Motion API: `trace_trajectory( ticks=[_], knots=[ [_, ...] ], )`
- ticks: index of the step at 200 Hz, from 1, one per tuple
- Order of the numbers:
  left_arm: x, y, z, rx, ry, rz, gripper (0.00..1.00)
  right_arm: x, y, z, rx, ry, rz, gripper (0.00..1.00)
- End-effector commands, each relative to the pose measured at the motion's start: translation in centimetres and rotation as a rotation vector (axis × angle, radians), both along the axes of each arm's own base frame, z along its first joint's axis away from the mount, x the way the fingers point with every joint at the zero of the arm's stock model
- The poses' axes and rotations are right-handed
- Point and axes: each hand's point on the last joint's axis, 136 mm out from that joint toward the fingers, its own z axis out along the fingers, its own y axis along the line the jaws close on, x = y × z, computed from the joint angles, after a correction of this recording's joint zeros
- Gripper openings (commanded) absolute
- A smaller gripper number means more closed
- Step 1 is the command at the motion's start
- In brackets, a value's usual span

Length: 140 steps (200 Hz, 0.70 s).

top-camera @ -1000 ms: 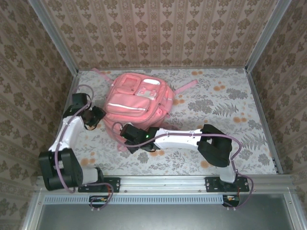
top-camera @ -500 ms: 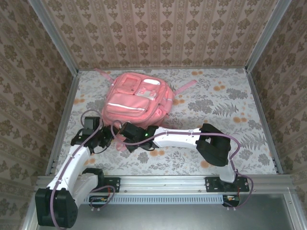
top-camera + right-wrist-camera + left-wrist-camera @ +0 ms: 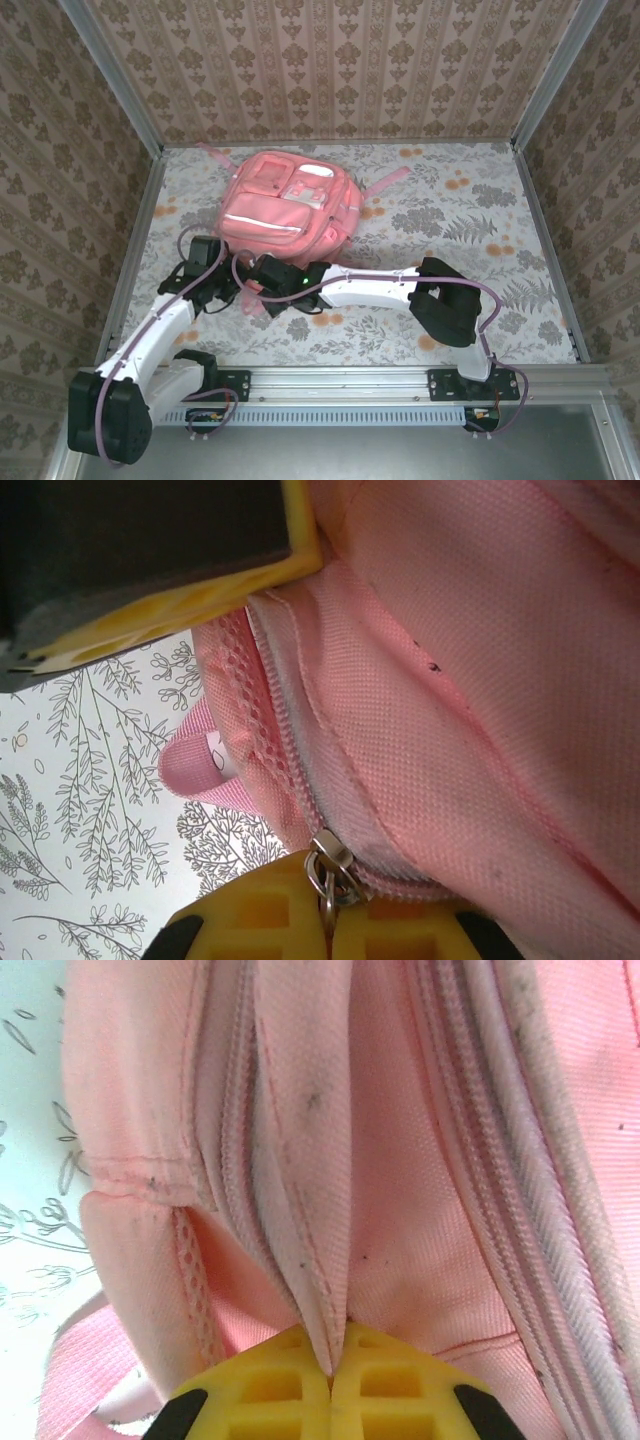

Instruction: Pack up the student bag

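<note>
I will pull the zipper pull in my right gripper away from my left gripper and outward along the bag's opposite side (image 3: 347,224) next, then let go of it, since my left gripper pinches the fabric.
The student bag (image 3: 285,205) is a pink fabric backpack lying flat at the back left of the table, pale stripe up. Both grippers meet at its near edge. In the left wrist view my left gripper (image 3: 331,1362) is shut, its yellow fingers (image 3: 270,1385) pinching a fold of the bag's fabric (image 3: 315,1260) beside a zip track. My right gripper (image 3: 328,925) is shut on the metal zipper pull (image 3: 330,865) of the bag's zip. From above, the left gripper (image 3: 226,286) sits just left of the right gripper (image 3: 258,277).
A floral cloth (image 3: 480,230) covers the table, boxed in by patterned walls and metal posts. Pink straps (image 3: 388,181) trail from the bag to the right and back left. A strap loop (image 3: 195,765) lies on the cloth near the zip. The left gripper's yellow finger (image 3: 200,595) crosses the right wrist view.
My left arm swung from the bag's left side in to its near edge, beside the right gripper. The right arm shifted slightly. The bag stayed put.
</note>
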Motion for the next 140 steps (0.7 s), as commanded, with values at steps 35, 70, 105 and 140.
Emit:
trace_trajectory(
  ticks=[35, 70, 105, 140],
  knots=[
    [-1.0, 3.6, 1.0, 0.126, -0.001, 0.063, 0.00, 2.8, -8.5, -0.2, -0.083, -0.051, -0.175, 0.00],
    [-0.8, 4.0, 1.5, 0.132, -0.013, 0.064, 0.00, 6.1, -15.9, -1.6, -0.153, -0.058, -0.329, 0.00],
    [-0.5, 4.0, 1.8, 0.126, -0.023, 0.055, 0.00, 8.8, -19.0, -1.7, -0.180, -0.075, -0.368, 0.00],
    [-0.6, 4.5, 2.2, 0.134, -0.023, 0.055, 0.00, 11.7, -22.5, -3.0, -0.305, -0.095, -0.443, 0.00]
  ],
)
